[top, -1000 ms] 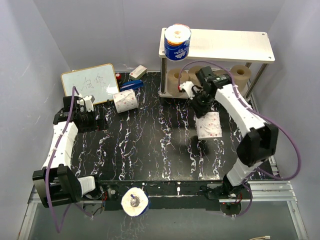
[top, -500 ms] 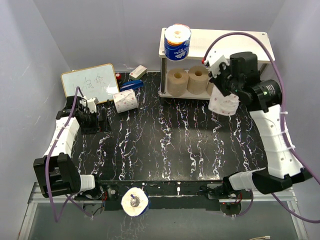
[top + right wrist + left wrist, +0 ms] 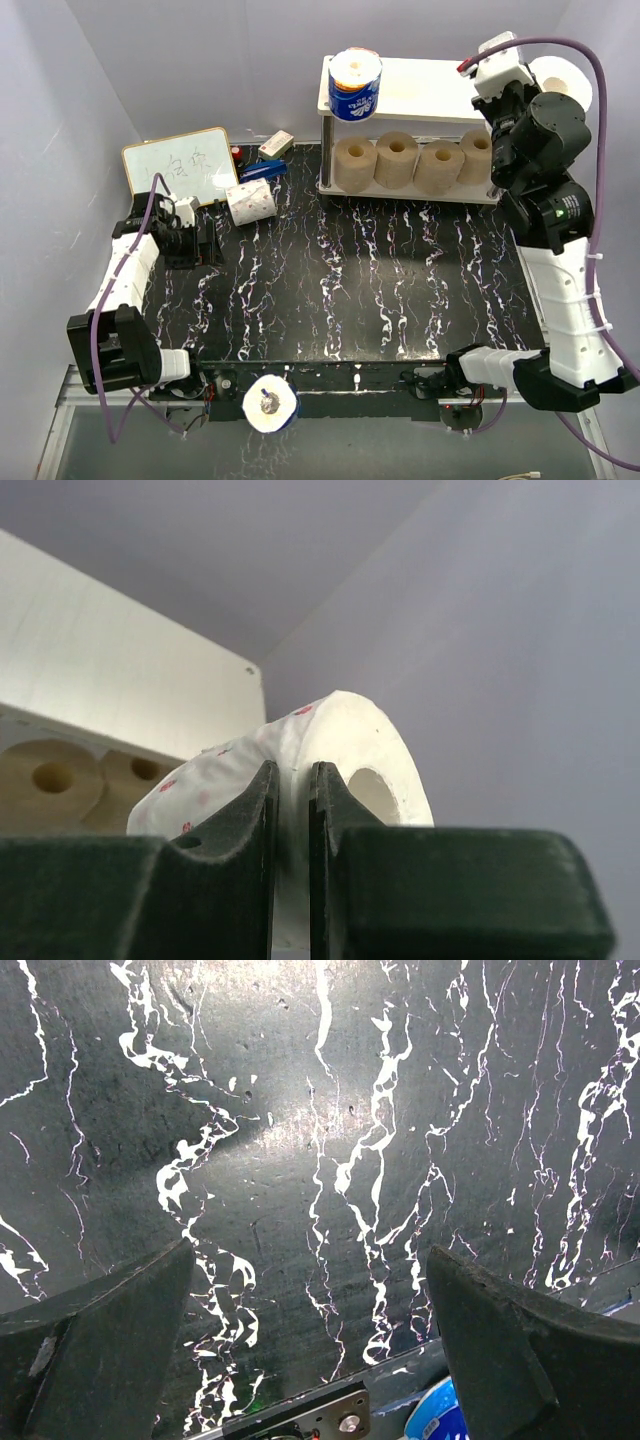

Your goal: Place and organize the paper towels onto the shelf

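My right gripper will carry the white roll outward onto the top board's end [image 3: 458,90] [image 3: 197,694] away from the blue-wrapped roll, since that end is still bare.
The shelf [image 3: 440,85] stands at the back right. A blue-wrapped roll [image 3: 355,85] sits on the left end of its top board. Four tan rolls [image 3: 396,160] line its lower board. My right gripper [image 3: 540,90] is raised by the top board's right end, shut on the wall of a white roll with red dots [image 3: 562,85]. The right wrist view shows the gripper [image 3: 290,800] pinching that roll [image 3: 350,740], with the top board [image 3: 100,670] to the left. My left gripper [image 3: 192,243] is open and empty over the table's left side [image 3: 310,1330].
A white patterned roll [image 3: 250,202] lies on the black marbled table near a small whiteboard [image 3: 180,165]. Small items [image 3: 265,160] lie behind it. Another white roll with blue wrap [image 3: 270,403] sits at the front edge and shows in the left wrist view [image 3: 440,1420].
My right arm has lifted the white roll from the table in front of the shelf up to the right end of the top board. The left arm shifted slightly, then stayed.
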Available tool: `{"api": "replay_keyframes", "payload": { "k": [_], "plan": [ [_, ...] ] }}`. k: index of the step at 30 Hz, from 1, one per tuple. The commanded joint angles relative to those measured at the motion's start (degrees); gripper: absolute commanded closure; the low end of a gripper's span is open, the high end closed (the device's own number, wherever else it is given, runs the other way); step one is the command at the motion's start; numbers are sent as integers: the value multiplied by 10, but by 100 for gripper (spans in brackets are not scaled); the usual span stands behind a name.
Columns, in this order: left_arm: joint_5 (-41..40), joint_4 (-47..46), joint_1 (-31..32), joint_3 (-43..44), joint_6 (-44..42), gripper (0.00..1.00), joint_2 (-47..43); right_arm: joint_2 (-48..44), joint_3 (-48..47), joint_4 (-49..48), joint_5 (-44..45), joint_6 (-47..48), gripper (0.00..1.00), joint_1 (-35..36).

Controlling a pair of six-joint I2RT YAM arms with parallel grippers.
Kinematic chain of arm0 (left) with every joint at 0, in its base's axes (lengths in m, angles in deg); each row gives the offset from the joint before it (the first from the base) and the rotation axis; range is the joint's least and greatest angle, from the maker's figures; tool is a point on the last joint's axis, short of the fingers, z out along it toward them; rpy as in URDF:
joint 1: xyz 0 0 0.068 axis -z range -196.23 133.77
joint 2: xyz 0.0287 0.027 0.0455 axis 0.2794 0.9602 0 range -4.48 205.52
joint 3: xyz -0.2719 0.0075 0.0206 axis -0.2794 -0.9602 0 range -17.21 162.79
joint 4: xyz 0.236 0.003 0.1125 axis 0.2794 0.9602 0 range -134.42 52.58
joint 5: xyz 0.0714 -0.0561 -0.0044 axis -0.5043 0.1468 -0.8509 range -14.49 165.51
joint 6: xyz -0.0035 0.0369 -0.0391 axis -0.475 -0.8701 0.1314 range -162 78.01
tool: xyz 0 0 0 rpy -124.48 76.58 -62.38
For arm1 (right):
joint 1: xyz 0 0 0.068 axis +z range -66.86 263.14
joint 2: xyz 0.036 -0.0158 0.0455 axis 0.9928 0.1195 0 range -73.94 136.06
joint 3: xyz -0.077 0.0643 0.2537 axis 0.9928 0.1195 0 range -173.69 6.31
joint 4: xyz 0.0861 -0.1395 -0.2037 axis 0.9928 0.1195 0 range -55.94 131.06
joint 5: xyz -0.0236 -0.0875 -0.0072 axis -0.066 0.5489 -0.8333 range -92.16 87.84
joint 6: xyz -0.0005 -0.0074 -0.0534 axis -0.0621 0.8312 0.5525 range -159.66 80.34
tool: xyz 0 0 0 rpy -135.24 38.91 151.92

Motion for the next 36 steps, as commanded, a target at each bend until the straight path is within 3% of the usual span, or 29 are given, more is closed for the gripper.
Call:
{"api": "replay_keyframes", "payload": {
  "k": [1,8,18,33,36],
  "plan": [
    [14,11,-2,13,-6,1,-36,7,37,-215,56,116,100,1],
    [13,8,-3,11,-5,1,-69,105,1,-307,-10,119,100,-63],
    [18,7,-11,10,-4,1,-85,248,-141,-252,-92,37,100,-189],
    [16,0,-37,6,-3,1,-91,303,-175,-190,-135,12,100,-190],
    [15,0,-41,5,-1,1,-88,330,-204,-164,-137,12,93,-190]
  ]
}}
